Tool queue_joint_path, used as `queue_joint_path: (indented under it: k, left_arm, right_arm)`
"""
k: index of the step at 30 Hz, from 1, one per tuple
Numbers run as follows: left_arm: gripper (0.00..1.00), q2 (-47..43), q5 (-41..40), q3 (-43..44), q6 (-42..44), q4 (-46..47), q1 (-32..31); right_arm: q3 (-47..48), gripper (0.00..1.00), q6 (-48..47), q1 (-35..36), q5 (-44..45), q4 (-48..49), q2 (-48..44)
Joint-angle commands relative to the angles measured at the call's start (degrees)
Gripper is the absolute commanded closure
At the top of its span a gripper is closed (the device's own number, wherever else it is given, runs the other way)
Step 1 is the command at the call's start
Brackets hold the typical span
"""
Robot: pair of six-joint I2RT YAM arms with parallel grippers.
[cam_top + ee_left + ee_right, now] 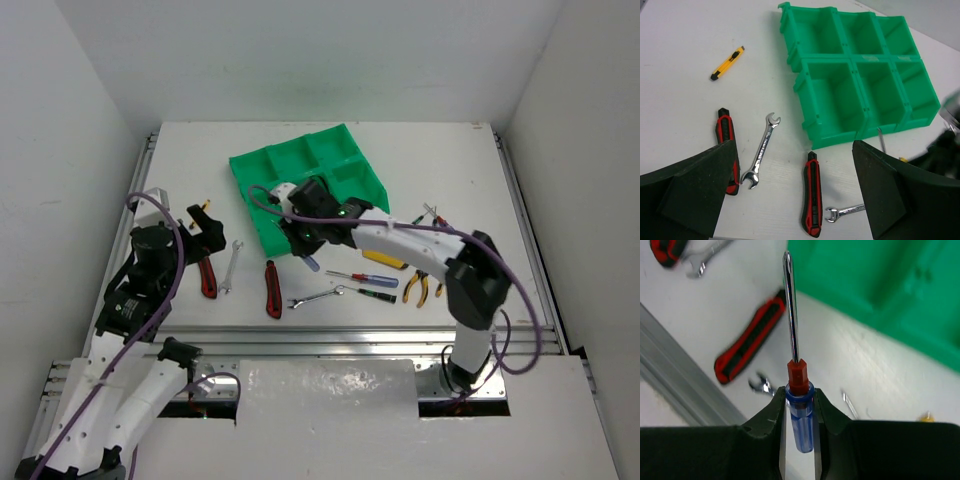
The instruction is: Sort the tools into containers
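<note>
The right gripper moves outward and to the left in the top view next, over the tray's corner section nearest the red-handled knife (811, 195), since that section is empty.
My right gripper (800, 399) is shut on a blue-handled screwdriver (799, 412) with a red collar, its shaft pointing at the near wall of the green tray (880, 285). In the top view this gripper (303, 245) hangs at the tray's (300, 165) near edge. My left gripper (794, 145) is open and empty above a red-handled knife (811, 195) and two silver wrenches (761, 150) (844, 212); another red knife (725, 131) lies partly under its left finger. A yellow knife (727, 62) lies farther off. All tray compartments (832, 102) that show are empty.
Right of the middle lie two thin screwdrivers (365, 277) (372, 293), yellow-handled pliers (420, 287) and a yellow-handled tool (385, 260). More small tools lie at the far right (430, 213). A metal rail (330, 335) runs along the table's near edge.
</note>
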Motion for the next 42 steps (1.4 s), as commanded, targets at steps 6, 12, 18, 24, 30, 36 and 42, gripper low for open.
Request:
queue_joint_path:
  k: [6,12,18,24,30,36,42]
  left_arm:
    - [0.01,1.3,0.2,0.9,0.8,1.9,-0.4]
    - [0.01,1.5,0.7,0.9,1.0,2.0,-0.4]
    - [0.01,1.0,1.0,0.9,1.0,2.3,-0.4]
    - [0.01,1.8,1.6,0.9,1.3,2.3,-0.4]
    - [0.01,1.2,1.7,0.8,1.3,2.6,-0.3]
    - [0.01,2.3,2.4,0.9,1.6,2.6,-0.3]
    - [0.01,2.0,2.1,0.7,1.5,2.5,-0.3]
  right_arm:
    - [31.2,1.0,-7.9,-4.1,-2.6,0.5,22.4]
    - [37.0,0.81,-8.2,-8.7,-7.7,5.8,27.8]
    - [39.0,0.22,-10.2,-8.9,-8.0,3.6,27.0]
    - [24.4,0.17,-13.0,-9.0,-1.7,2.0,12.9]
    - [-6.3,0.29,-14.3,-9.3,5.8,4.6,-3.9]
    - [-16.6,0.32,-13.8,-10.0,7.6,1.0,-8.3]
    - [-16.9,0.4,-15.3,-10.1,7.6,-2.8,-4.9]
